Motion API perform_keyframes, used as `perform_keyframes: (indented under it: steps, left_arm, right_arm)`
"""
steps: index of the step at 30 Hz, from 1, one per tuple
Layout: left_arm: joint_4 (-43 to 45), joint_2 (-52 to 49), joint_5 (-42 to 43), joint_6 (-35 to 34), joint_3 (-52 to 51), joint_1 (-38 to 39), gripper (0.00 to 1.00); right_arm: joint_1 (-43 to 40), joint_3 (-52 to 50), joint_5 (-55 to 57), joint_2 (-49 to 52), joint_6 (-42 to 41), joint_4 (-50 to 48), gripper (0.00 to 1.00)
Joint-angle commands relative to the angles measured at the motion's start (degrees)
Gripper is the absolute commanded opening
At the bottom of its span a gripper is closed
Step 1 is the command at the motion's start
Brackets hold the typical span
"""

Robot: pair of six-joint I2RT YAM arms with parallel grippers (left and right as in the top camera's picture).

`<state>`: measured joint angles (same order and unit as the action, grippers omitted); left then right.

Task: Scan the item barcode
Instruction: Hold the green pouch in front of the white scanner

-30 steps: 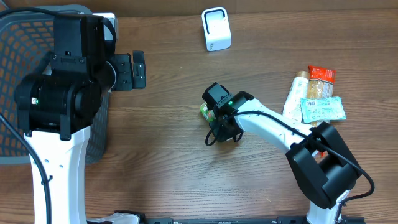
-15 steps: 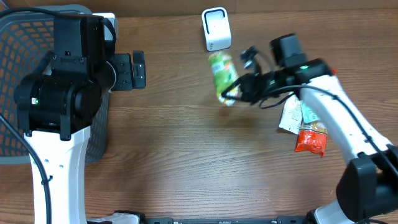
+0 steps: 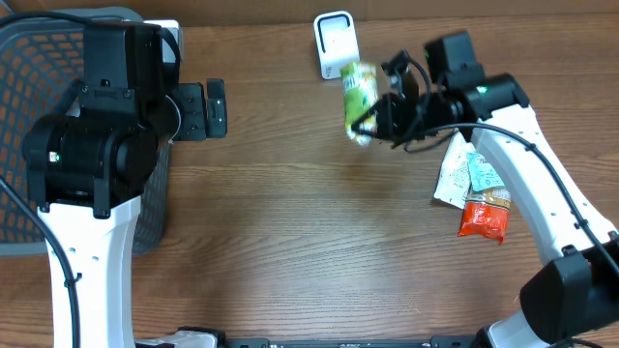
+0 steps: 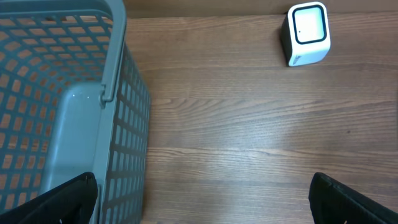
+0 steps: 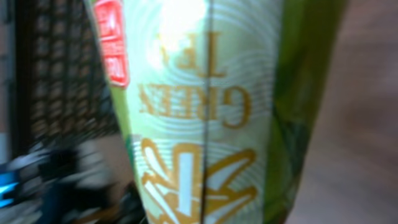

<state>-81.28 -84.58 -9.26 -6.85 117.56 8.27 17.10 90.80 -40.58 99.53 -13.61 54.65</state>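
The packet still hangs short, so next my right gripper carries it outward over the scanner, then across and down onto the snack packets for release.
A green-tea packet, pale green with gold lettering, hangs above the table just right of and below the white barcode scanner. My right gripper is shut on its lower end. In the right wrist view the packet fills the frame, blurred, and hides the fingers. No barcode shows on the face I can see. My left gripper stands wide open beside the basket, holding nothing. The left wrist view shows its fingertips far apart over bare wood, with the scanner at the upper right.
A grey mesh basket fills the left side, its wall close to my left gripper. Other snack packets lie at the right: a white one, a teal one and a red one.
My right arm has lifted the green-tea packet off the middle of the table and carried it up and right to beside the scanner. The left arm has not moved.
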Motion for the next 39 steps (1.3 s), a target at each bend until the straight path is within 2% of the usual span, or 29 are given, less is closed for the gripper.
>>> perform_keyframes:
  steps: [1,5,12,18,22,30,39]
  left_arm:
    - [0.1,-0.2,-0.2,0.5,0.2,0.4,1.0]
    - [0.1,-0.2,-0.2,0.5,0.2,0.4,0.99]
    - [0.1,-0.2,-0.2,0.5,0.2,0.4,1.0]
    - [0.1,-0.2,-0.2,0.5,0.2,0.4,1.0]
    - [0.1,-0.2,-0.2,0.5,0.2,0.4,1.0]
    - [0.1,-0.2,-0.2,0.5,0.2,0.4,1.0]
    - [0.1,-0.2,-0.2,0.5,0.2,0.4,1.0]
  right_arm:
    - [5.3,13.7,37.9,3.3,-0.7,1.7,0.04]
    - [8.3,18.3,53.7,8.7,6.5,-2.3,0.04]
    - [10.2,18.3,77.0,18.7,23.8,-25.7,0.04]
    - [10.1,18.3,81.1,29.3,45.6,-47.5,0.04]
    - [9.8,18.3,81.4,35.1,54.9,-54.8,0.04]
    - [9.8,18.3,83.0,40.9,63.3,-60.3,0.04]
    - [9.4,18.3,83.4,41.1,63.4,-60.6,0.04]
